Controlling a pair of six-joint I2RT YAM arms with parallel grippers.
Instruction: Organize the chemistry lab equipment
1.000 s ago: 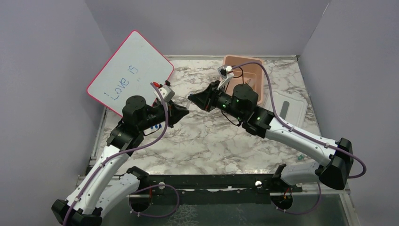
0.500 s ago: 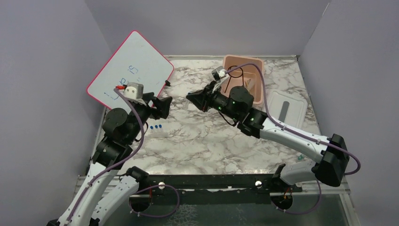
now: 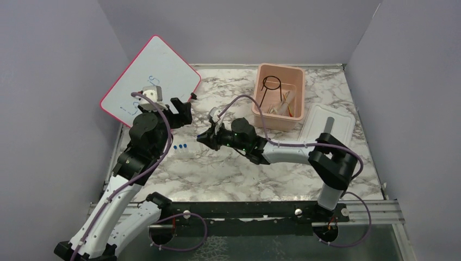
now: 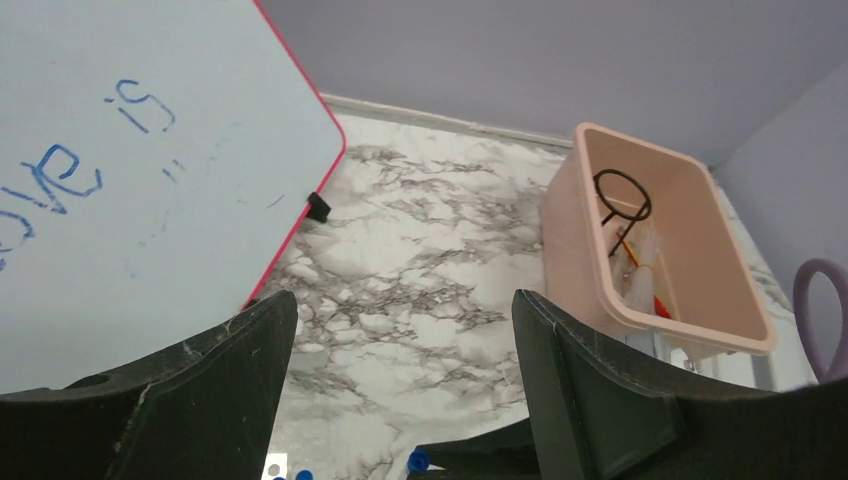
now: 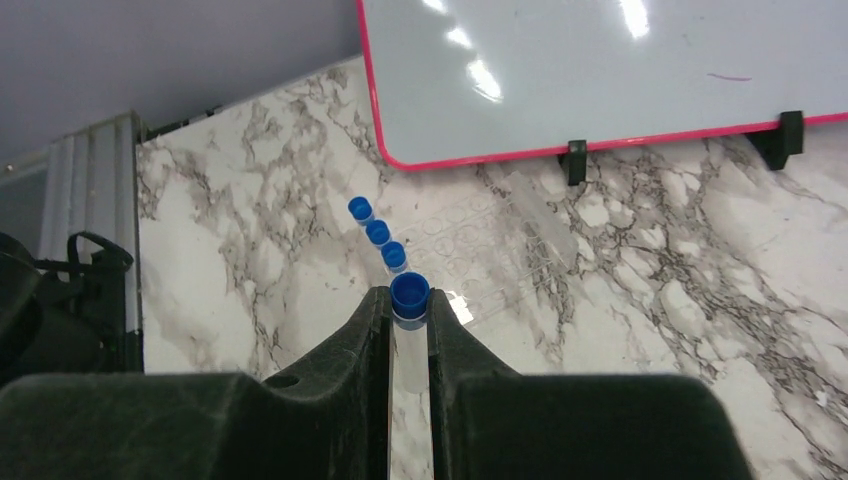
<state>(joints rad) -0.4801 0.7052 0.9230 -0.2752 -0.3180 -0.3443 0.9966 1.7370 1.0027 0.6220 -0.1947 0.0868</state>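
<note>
Next, my right gripper shifts to the left in the top view, over the row's next empty rack hole below, then lowers and releases the vial.
My right gripper is shut on a clear blue-capped vial, held low over the marble table just right of three more blue-capped vials standing in a row. From above, that gripper sits beside the vials. My left gripper hangs open and empty above the table, near the whiteboard's lower edge. The black wire ring stand, a red-yellow rod and clear tubes lie in the pink tub.
The pink-rimmed whiteboard leans at the back left on black feet. A faint clear rack lies by the vials. The white lid rests right of the tub. Purple walls close in three sides.
My left gripper has opened and drawn back left toward the whiteboard. The right arm has swung down and left, carrying its vial from mid-table to beside the row of vials.
</note>
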